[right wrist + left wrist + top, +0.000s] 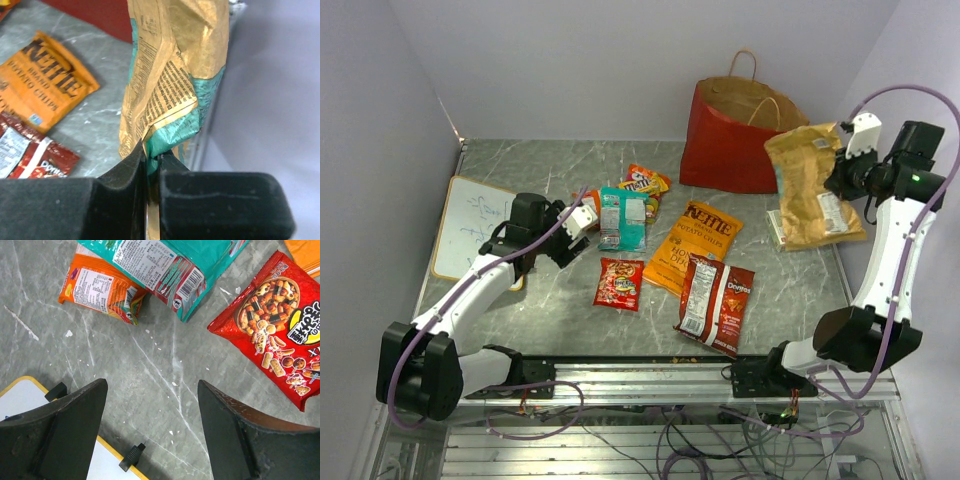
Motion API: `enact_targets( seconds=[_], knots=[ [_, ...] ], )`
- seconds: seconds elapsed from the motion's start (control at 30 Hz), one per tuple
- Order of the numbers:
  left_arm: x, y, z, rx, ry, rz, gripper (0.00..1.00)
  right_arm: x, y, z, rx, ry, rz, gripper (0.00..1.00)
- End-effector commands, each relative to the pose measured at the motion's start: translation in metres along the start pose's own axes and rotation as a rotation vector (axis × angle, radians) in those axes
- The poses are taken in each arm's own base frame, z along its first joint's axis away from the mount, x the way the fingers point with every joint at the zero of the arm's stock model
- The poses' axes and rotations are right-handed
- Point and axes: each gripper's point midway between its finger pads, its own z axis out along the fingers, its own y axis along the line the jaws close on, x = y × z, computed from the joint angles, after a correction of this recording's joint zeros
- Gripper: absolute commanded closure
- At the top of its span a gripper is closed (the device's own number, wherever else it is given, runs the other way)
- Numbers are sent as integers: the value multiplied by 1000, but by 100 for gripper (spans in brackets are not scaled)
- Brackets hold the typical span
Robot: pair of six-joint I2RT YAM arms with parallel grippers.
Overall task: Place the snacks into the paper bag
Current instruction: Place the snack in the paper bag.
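Observation:
I will move my right gripper outward and to its left in the top view, over the paper bag's opening point(744, 100), then lower it and let go.
The red paper bag point(732, 140) stands open at the back of the table. To its right my right gripper point(840, 165) is shut on the edge of a tan snack bag point(808, 185), which hangs lifted; the same tan bag point(175, 75) is pinched between the pads. On the table lie the orange Kettle bag point(693, 243), the red Doritos bag point(715, 303), a teal pack point(622, 217), a small red pack point(619, 283) and small candy packs point(645, 182). My left gripper point(582, 222) hangs open over bare table point(152, 385), left of the teal pack point(170, 265) and the red pack point(277, 325).
A white board with a yellow rim point(470, 228) lies at the left edge, its corner under my left gripper point(30, 400). An orange packet point(100, 287) lies beside the teal one. Walls close in on the left, back and right.

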Motion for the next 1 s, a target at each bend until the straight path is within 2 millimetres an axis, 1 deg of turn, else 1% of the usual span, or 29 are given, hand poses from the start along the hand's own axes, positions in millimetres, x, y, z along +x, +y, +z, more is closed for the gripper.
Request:
enact_targets(
  seconds=[0.0, 0.13, 0.23, 0.27, 0.4, 0.57, 0.67, 0.7, 0.8, 0.83, 0.87, 0.97],
  knots=[
    [-13, -3, -2, 8, -61, 31, 16, -25, -34, -37, 227, -31, -9, 100],
    [-14, -3, -4, 6, -69, 40, 16, -50, -55, -57, 338, -82, -19, 100],
    [-15, -3, -5, 4, -74, 44, 16, -73, -63, -65, 361, -131, -39, 100],
    [-15, -4, -5, 3, -77, 47, 16, -84, -64, -69, 359, -160, -56, 100],
    [-13, -5, -3, 10, -72, 47, 16, -117, -63, -68, 304, -262, -147, 100],
    [-11, -6, -2, 15, -66, 47, 16, -161, -64, -68, 295, -407, -232, 100],
    [-10, -6, -1, 16, -63, 48, 16, -187, -62, -69, 287, -503, -266, 100],
    [-10, -6, -1, 17, -62, 48, 16, -199, -63, -71, 295, -547, -280, 100],
    [-8, -7, 0, 22, -55, 45, 16, -223, -65, -72, 304, -633, -286, 100],
    [-7, -7, 1, 24, -52, 45, 16, -232, -65, -76, 310, -662, -290, 100],
    [-7, -7, 1, 24, -50, 45, 16, -238, -67, -70, 303, -675, -289, 100],
    [-4, -7, 4, 26, -41, 46, 16, -258, -68, -66, 296, -734, -295, 100]
  ],
)
